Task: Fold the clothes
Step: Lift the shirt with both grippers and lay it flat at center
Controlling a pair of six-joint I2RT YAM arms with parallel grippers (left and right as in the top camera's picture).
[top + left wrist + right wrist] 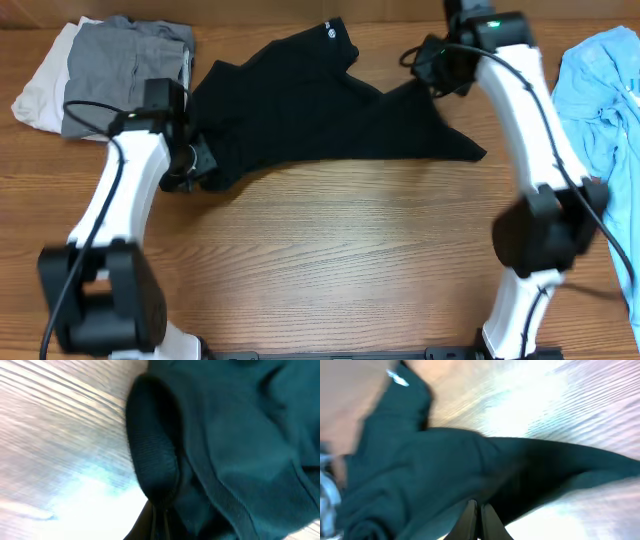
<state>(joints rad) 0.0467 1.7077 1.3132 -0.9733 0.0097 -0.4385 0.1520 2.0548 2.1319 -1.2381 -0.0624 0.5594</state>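
The shirt is crumpled, so next I will lift the end of the shirt point(320, 110) high in my left gripper, swing outward and release it while still high above the table point(224, 52).
A black short-sleeved shirt point(320, 110) lies crumpled across the back of the wooden table, its small white logo point(330, 35) near the far edge. My left gripper point(192, 166) is at the shirt's left end, shut on a bunch of the black fabric. In the left wrist view a ribbed hem point(152, 455) fills the middle and the closed fingers point(161, 520) pinch cloth below it. At the shirt's upper right part my right gripper point(428, 72) is shut too. The right wrist view shows its gripper point(478, 510) with fingertips pressed together on the shirt's edge point(445, 485).
A grey garment point(125, 65) lies on a white one point(40, 85) at the back left. A light blue garment point(605, 95) lies at the right edge. Bare wood point(340, 250) runs along the front between the two arm bases.
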